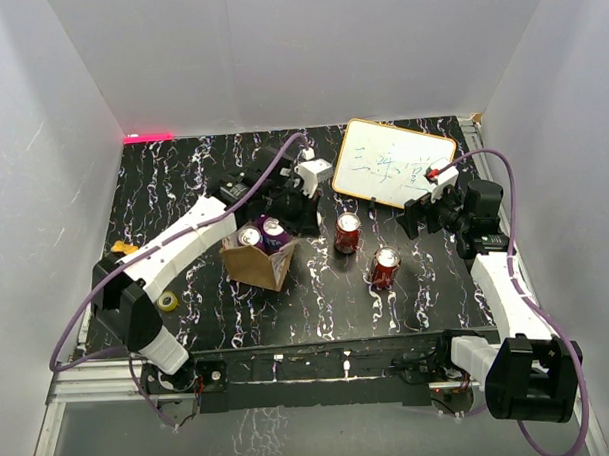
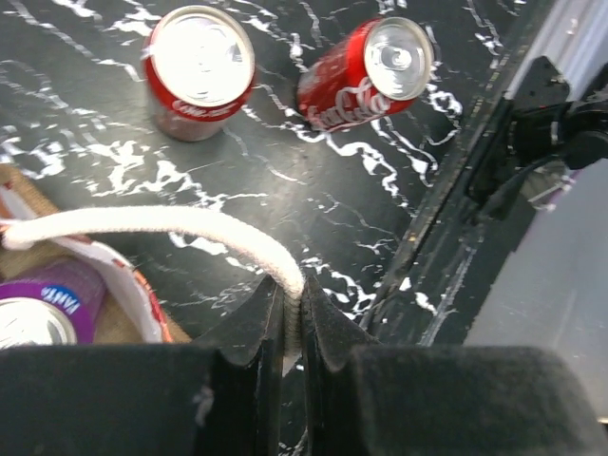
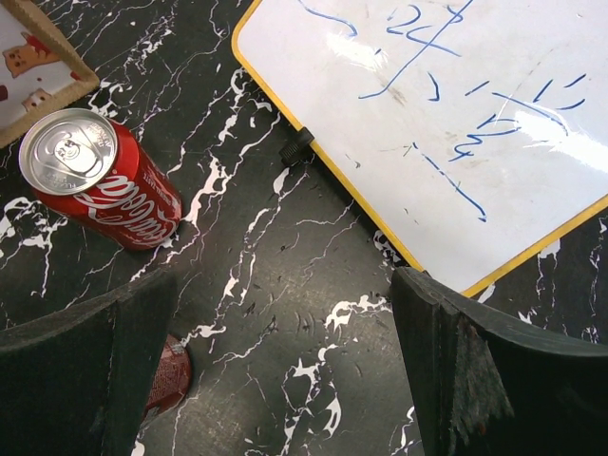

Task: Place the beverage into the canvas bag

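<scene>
The bag's handle will next be pulled to the right in the top view by my left gripper, toward the red can by the whiteboard. This will bring the bag nearer, and then my left gripper will let go.
The tan canvas bag [image 1: 260, 263] stands left of centre with two cans in it, both purple and silver-topped. My left gripper [image 1: 290, 202] is shut on the bag's pale rope handle [image 2: 190, 225], pinched between its fingertips [image 2: 293, 296]. The purple cans [image 2: 43, 309] show inside the bag. Two red cola cans [image 1: 347, 232] [image 1: 385, 267] stand on the table right of the bag. My right gripper [image 1: 416, 216] is open and empty above the table [image 3: 285, 370], with one red can [image 3: 95, 180] ahead to its left.
A yellow-framed whiteboard [image 1: 392, 163] lies at the back right, close to my right gripper [image 3: 456, 114]. A roll of yellow tape [image 1: 167, 301] lies by the left arm. White walls enclose the black marbled table [image 1: 327, 307].
</scene>
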Robot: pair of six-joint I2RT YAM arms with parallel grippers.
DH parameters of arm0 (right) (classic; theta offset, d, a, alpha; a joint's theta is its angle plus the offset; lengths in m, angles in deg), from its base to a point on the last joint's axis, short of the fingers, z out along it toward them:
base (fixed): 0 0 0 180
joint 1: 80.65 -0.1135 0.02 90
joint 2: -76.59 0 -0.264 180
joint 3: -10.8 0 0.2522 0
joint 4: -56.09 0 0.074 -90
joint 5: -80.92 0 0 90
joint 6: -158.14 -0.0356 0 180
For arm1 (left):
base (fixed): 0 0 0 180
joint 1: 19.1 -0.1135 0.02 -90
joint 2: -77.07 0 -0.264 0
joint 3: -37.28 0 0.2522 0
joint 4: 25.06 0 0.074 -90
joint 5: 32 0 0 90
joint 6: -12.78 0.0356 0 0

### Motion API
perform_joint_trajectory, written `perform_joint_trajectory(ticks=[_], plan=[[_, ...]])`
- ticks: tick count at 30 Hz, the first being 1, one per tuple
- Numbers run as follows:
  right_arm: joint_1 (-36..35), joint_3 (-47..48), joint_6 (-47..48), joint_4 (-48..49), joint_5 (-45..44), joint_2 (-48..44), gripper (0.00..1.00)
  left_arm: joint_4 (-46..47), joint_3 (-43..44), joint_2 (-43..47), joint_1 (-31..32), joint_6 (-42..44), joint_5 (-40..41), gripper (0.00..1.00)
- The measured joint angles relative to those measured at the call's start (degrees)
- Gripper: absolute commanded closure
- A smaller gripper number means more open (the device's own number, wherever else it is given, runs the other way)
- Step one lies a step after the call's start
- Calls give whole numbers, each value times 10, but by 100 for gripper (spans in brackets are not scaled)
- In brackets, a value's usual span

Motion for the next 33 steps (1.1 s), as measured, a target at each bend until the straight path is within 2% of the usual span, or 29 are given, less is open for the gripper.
perform_joint_trajectory(ticks=[10,16,20,29,33], plan=[[-10,7,2,-8,18,41,2,33,7,-53,35,-35,-78,97],[-78,33,19,-34,19,86,2,46,29,-71,49,-43,-115,91],[-123,42,28,-34,40,94,2,46,56,-85,56,-43,-135,73],[-179,76,30,-24,54,176,2,18,66,-73,59,22,-131,15],[-196,79,30,-16,57,200,2,-20,70,-53,52,70,-134,3]])
